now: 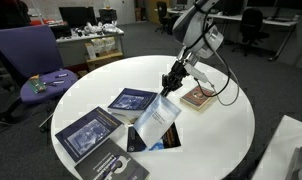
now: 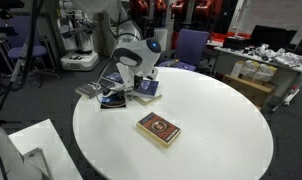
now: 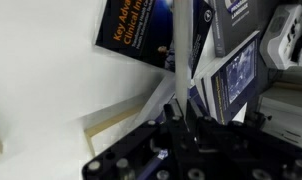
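Note:
My gripper is at the thin book [image 1: 157,122] and should lift it off the black book and carry it toward the reddish-brown book [image 1: 198,97], because empty white table lies open beside it.
My gripper [image 1: 172,82] is shut on the top edge of a thin book [image 1: 157,122] and holds it tilted, with its lower end down among the other books on the round white table [image 1: 221,135]. In the wrist view the gripper [image 3: 181,112] clamps the book's white edge [image 3: 179,50], seen edge-on. A black book with yellow lettering [image 3: 131,30] lies beneath. Two dark blue books and a dark grey one lie next to it, the nearest [image 1: 131,100] just to one side. A reddish-brown book [image 1: 198,97] lies apart, also shown in an exterior view [image 2: 158,129]. The gripper also shows in an exterior view [image 2: 141,78].
A purple chair [image 1: 31,55] stands beside the table. Desks with clutter and office chairs [image 1: 253,25] fill the background. A white box-like object [image 2: 31,150] stands near the table's edge. The robot's base and cables [image 2: 86,40] are behind the books.

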Controlling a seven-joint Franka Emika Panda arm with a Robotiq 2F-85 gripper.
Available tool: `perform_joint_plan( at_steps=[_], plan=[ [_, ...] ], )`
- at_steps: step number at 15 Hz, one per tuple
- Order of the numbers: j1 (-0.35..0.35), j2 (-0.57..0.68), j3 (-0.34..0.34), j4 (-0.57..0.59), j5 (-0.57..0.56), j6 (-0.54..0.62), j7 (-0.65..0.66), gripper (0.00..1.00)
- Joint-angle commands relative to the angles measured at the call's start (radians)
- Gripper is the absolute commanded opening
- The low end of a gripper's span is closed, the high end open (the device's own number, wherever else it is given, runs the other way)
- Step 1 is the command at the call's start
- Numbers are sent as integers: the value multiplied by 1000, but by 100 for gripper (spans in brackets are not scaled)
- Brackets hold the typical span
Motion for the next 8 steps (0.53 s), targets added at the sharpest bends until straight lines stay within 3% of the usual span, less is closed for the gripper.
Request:
perform_joint_plan(
  at_steps=[1,8],
  plan=[
    [7,-128,-63,-94,-105,-3,54,3],
    [-24,-249,-151,-122,-258,-22,121,3]
  ],
)
